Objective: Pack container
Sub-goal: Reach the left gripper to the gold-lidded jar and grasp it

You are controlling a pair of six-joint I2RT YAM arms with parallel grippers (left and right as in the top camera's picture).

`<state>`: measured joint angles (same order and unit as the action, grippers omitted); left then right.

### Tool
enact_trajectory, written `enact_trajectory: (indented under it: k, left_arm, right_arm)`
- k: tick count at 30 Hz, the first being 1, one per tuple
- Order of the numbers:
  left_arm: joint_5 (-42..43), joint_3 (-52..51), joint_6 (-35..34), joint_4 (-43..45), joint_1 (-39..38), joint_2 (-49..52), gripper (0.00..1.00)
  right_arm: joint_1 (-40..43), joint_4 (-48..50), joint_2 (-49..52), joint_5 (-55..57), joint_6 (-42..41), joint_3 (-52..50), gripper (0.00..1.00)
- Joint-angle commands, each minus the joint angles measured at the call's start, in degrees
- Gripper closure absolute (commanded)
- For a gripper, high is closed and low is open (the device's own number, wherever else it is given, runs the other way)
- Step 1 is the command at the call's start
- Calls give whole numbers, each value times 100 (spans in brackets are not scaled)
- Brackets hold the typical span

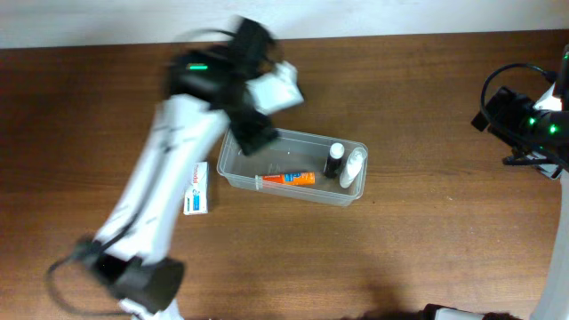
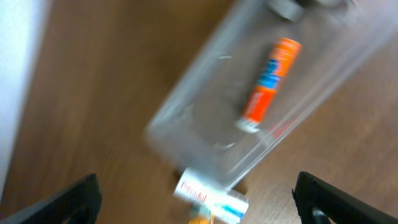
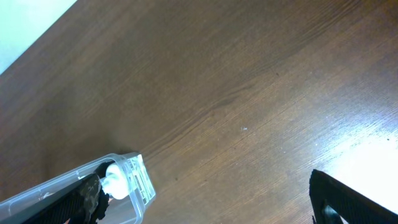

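The jar beside the box [image 1: 196, 188] comes next: my left gripper swings away from the container, past the box and down onto it.
The clear plastic container [image 1: 235, 166] stands mid-table. In it lie an orange tube [image 1: 287, 179], a black bottle [image 1: 334, 160] and a white bottle [image 1: 354, 166]. A white and blue box [image 1: 196, 188] lies on the table just left of it. My left gripper [image 1: 254, 130] is blurred above the container's back left corner. In the left wrist view the gripper [image 2: 196, 202] is open and empty above the container [image 2: 186, 118], the tube [image 2: 270, 81] and the box [image 2: 211, 196]. My right gripper [image 3: 211, 202] is open and empty, far right of the container [image 3: 134, 186].
The right arm [image 1: 532, 124] sits at the table's far right edge. A pale wall runs along the back of the brown wooden table [image 1: 427, 249]. The left arm [image 1: 169, 178] reaches from the front left across the table.
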<state>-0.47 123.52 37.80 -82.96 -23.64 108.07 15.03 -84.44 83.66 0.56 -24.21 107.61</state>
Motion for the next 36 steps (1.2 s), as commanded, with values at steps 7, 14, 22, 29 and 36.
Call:
enact_trajectory:
  k: [7,14,22,29,36]
  left_arm:
    - [4,-756,-2815,-293,2337,109,1]
    - [472,-2175,-2811,238,2837,693,1]
    - [474,-3040,-2813,673,2870,1034,3]
    - [472,-3101,-2813,566,2868,1034,25]
    - [455,-3381,-2863,817,2868,1034,30]
  right_arm:
    - [44,-2,15,9,-28,17,2]
    - [44,-2,15,9,-28,17,2]
    - [44,-2,15,9,-28,17,2]
    - [44,-2,15,9,-28,17,2]
    - [44,-2,15,9,-28,17,2]
